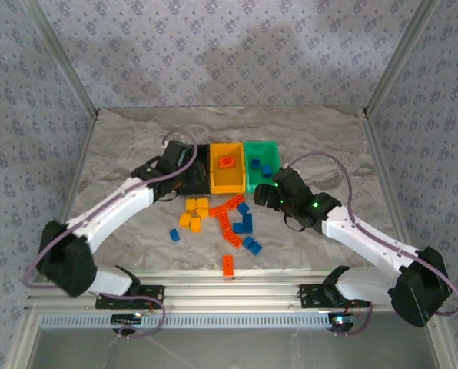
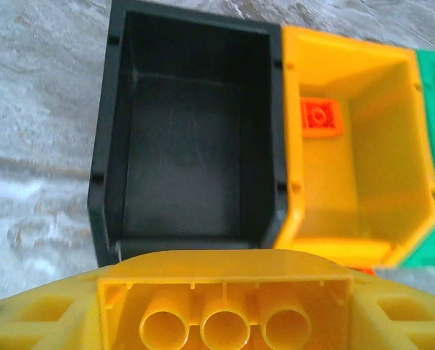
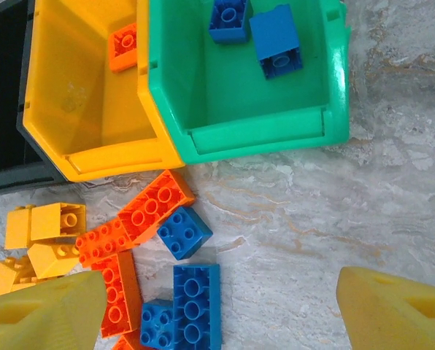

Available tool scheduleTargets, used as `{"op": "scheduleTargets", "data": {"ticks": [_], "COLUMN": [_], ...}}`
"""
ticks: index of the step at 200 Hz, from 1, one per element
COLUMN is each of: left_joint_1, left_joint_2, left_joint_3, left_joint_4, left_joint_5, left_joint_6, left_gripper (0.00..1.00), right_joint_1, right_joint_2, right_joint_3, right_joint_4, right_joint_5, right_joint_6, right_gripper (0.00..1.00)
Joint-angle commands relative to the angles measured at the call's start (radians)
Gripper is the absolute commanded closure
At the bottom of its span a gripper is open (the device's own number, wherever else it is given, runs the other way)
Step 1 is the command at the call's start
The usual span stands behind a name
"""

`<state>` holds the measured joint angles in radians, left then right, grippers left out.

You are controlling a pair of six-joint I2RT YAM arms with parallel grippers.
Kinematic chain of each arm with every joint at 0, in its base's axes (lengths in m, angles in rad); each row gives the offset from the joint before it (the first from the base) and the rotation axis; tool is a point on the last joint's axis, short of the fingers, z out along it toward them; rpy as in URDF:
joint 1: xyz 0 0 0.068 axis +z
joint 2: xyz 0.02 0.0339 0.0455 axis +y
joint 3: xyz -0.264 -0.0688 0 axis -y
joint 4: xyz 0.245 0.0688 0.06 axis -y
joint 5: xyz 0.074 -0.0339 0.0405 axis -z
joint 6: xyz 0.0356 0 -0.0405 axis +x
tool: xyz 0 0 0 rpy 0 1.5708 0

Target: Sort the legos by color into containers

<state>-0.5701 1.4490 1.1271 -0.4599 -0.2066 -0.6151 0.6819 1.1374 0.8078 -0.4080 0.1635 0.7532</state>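
My left gripper will next move outward, lower and release the yellow lego in the empty black container, because its bottom is outward of and below the gripper.
My left gripper (image 2: 225, 310) is shut on a yellow lego (image 2: 225, 292) whose hollow underside faces the camera. It hangs at the near edge of the empty black container (image 2: 101, 182). The orange-yellow container (image 2: 294, 168) beside it holds one red-orange lego (image 2: 321, 117). The green container (image 3: 254, 138) holds two blue legos (image 3: 276, 40). My right gripper (image 3: 225, 302) stands open above the table just in front of the green container. Below it and to its left lie loose blue (image 3: 195, 306), red-orange (image 3: 155, 204) and yellow legos (image 3: 53, 222).
From above, the three containers (image 1: 227, 165) stand side by side mid-table, with the loose pile (image 1: 217, 219) in front of them. A lone blue lego (image 1: 174, 234) and a lone red-orange lego (image 1: 228, 265) lie nearer the front edge. Bare marble lies on both sides.
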Motion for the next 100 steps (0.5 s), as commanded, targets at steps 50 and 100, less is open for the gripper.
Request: {"op": "scheduleTargets", "data": {"ticks": [50, 100], "left_joint_1": [0.098, 0.097], "left_joint_2": [0.265, 0.303], "left_joint_3": [0.199, 0.253], "left_joint_4": [0.02, 0.012], "left_joint_5": [0.039, 0.075], "left_joint_6": [0.073, 0.063], "left_gripper": [0.41, 0.09], "right_joint_1": [0.011, 0.098], "right_joint_2": [-0.063, -0.052], "right_joint_3": [-0.043, -0.052], "right_joint_4": [-0.048, -0.049], "right_joint_5": [-0.041, -0.068], "right_joint_6": [0.04, 0.072], "right_gripper": [0.16, 0.14]}}
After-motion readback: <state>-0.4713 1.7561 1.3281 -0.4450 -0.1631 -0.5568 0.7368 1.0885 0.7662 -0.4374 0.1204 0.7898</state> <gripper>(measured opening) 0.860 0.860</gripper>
